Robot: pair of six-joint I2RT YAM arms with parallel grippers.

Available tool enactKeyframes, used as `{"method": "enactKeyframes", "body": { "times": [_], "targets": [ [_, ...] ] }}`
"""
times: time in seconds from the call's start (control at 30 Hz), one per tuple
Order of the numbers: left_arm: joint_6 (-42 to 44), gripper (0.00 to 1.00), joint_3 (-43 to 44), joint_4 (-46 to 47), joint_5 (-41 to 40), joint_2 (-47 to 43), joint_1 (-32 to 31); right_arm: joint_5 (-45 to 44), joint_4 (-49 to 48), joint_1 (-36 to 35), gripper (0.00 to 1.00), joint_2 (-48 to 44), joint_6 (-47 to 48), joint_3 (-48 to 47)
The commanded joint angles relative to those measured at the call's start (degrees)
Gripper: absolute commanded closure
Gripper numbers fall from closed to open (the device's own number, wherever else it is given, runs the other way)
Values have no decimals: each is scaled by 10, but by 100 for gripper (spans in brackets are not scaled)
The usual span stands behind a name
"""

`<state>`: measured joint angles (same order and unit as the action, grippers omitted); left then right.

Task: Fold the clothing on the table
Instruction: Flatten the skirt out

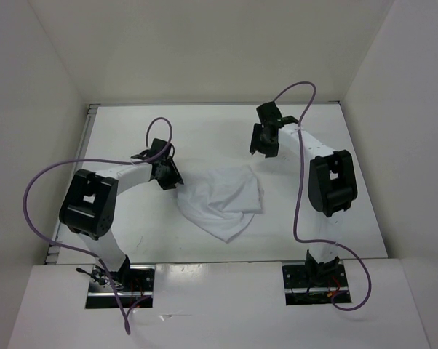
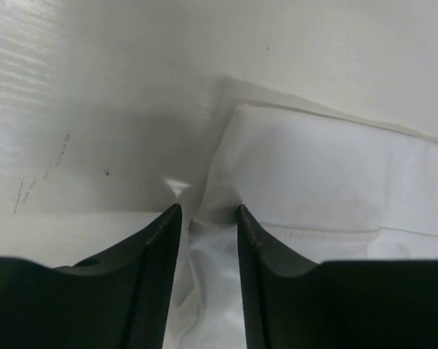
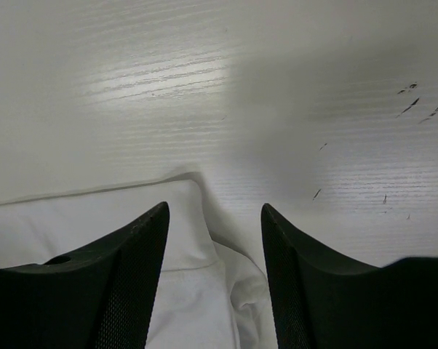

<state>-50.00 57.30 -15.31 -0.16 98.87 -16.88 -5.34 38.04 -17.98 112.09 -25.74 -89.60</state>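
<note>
My right gripper will move down and a little back onto the clothing's far corner (image 1: 249, 169) (image 3: 193, 195) beside it, because its open fingers are still above the clothing and clear of it.
The clothing (image 1: 223, 200) is a wrinkled white garment lying bunched in the middle of the table (image 1: 204, 134). My left gripper (image 1: 172, 178) sits low at its upper left corner. In the left wrist view the left gripper (image 2: 209, 207) has its jaws a little apart, with a hemmed fold of the clothing (image 2: 313, 167) lying between them, unpinched. My right gripper (image 1: 259, 147) hovers just beyond the upper right corner. In the right wrist view the right gripper (image 3: 214, 205) stands partly open over a corner of the clothing (image 3: 95, 218), touching nothing.
White walls close the table in at the back and on both sides. A metal rail (image 1: 86, 134) runs along the left edge. Purple cables (image 1: 41, 182) loop off both arms. Dark scuff marks (image 3: 415, 102) dot the surface.
</note>
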Motion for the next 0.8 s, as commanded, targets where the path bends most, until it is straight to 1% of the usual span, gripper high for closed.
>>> {"method": "enactKeyframes", "body": {
  "times": [0.0,0.13,0.23,0.27,0.33,0.4,0.43,0.47,0.57,0.7,0.77],
  "targets": [
    [-11,60,25,21,-15,17,-1,12,-29,0,41,3,10,14],
    [-16,64,25,27,-10,30,5,12,-29,0,41,8,10,19],
    [-16,88,25,34,2,43,5,17,-35,0,41,22,5,29],
    [-16,100,25,34,3,48,5,24,-41,6,41,23,0,29],
    [-16,100,25,34,3,54,5,51,-41,6,41,36,0,29],
    [-16,100,25,34,3,54,5,86,-46,11,45,44,-5,29],
    [-16,100,25,34,3,54,5,86,-46,17,45,50,-5,35],
    [-16,100,25,34,3,54,5,106,-53,17,46,50,-5,35],
    [-16,100,25,34,8,54,5,147,-59,28,46,55,-12,42],
    [-16,100,25,34,8,59,11,183,-64,33,57,66,-24,58],
    [-16,100,25,34,8,59,11,209,-70,39,72,72,-24,65]
  ]
}}
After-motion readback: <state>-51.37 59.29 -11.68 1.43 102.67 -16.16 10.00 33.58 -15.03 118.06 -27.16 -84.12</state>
